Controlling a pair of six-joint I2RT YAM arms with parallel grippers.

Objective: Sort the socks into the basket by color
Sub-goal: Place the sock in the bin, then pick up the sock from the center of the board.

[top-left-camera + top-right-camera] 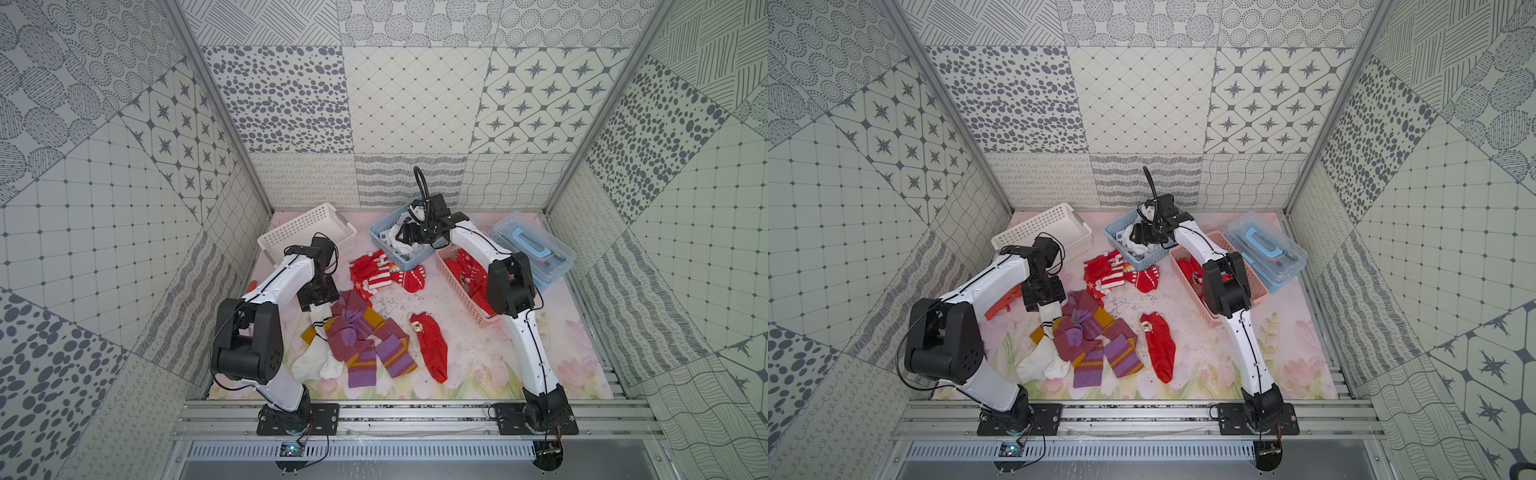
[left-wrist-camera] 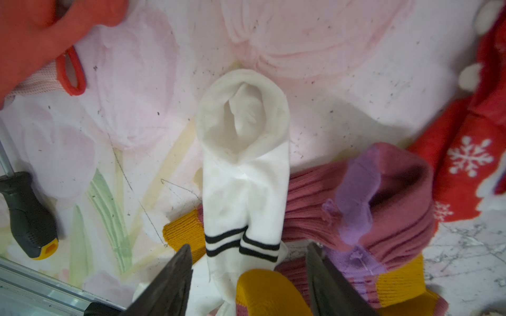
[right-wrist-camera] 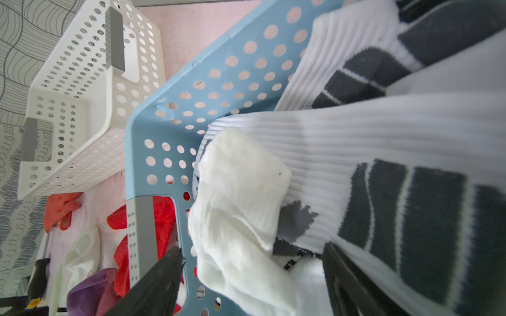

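That end of the white sock is wide open, clear of the purple sock. My left gripper should therefore move outward and down onto the near rim of the white sock's cuff [image 2: 241, 153].
In the left wrist view, my left gripper [image 2: 247, 262] stands open astride a white sock [image 2: 243, 175] with two black stripes, its fingers clear of the cloth. That sock lies partly over a mauve, purple and mustard sock [image 2: 383, 197], beside a red snowflake sock [image 2: 465, 169]. My right gripper [image 3: 252, 262] hangs open over the blue basket [image 3: 153, 142]. A plain white sock [image 3: 241, 197] lies loose between its fingers, on white socks with grey-black patterns [image 3: 383, 153]. Both top views show the purple pile [image 1: 357, 336], a lone red sock [image 1: 432, 349] and a red heap [image 1: 1113, 270].
A pink basket [image 1: 461, 291] holds red socks and a white basket [image 1: 307, 232] stands at the back left. A clear box with a blue handle [image 1: 532, 249] sits at the back right. An orange glove [image 1: 1003, 305] and a screwdriver [image 2: 27, 216] lie by the left arm.
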